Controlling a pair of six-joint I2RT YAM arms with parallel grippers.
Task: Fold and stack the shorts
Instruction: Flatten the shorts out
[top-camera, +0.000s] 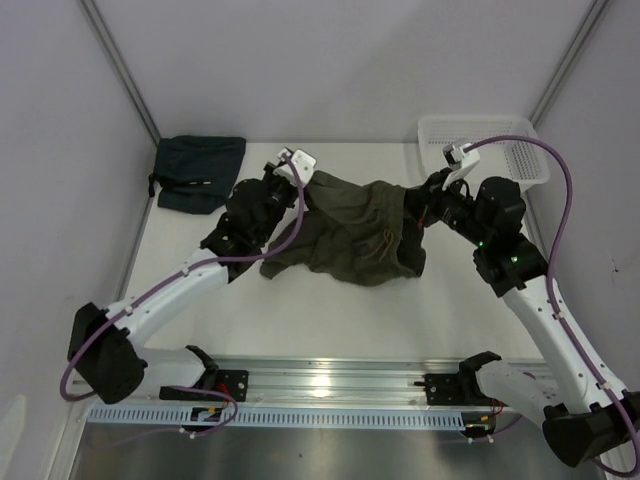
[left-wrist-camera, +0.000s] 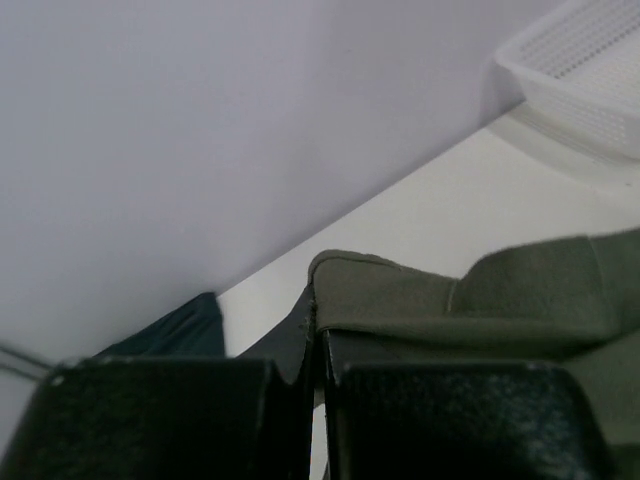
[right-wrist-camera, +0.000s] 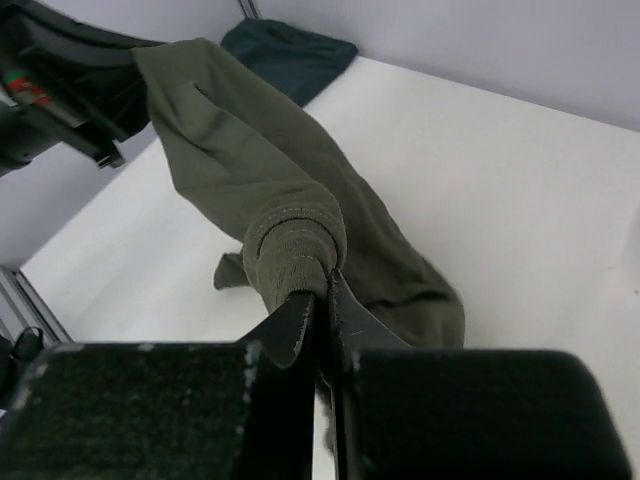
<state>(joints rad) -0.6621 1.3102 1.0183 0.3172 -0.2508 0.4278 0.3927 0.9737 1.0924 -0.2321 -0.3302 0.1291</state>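
Note:
Next, my right gripper should move outward and down to release the waistband on bare tabletop near the basket, because the olive-green shorts (top-camera: 355, 235) still hang bunched between my two grippers.
The olive-green shorts (top-camera: 355, 235) hang stretched between my two grippers above the middle of the table, their lower part sagging onto the surface. My left gripper (top-camera: 305, 190) is shut on the shorts' left edge; in the left wrist view the cloth (left-wrist-camera: 450, 300) drapes over the closed fingers (left-wrist-camera: 315, 345). My right gripper (top-camera: 418, 212) is shut on the right edge; in the right wrist view a bunched waistband (right-wrist-camera: 295, 250) is pinched at the fingertips (right-wrist-camera: 325, 300). A brownish drawstring (top-camera: 392, 240) shows on the cloth.
A folded dark teal pair of shorts (top-camera: 198, 172) lies at the back left corner, also in the right wrist view (right-wrist-camera: 290, 55). A white mesh basket (top-camera: 490, 150) stands at the back right, also in the left wrist view (left-wrist-camera: 585, 80). Walls close the back and sides.

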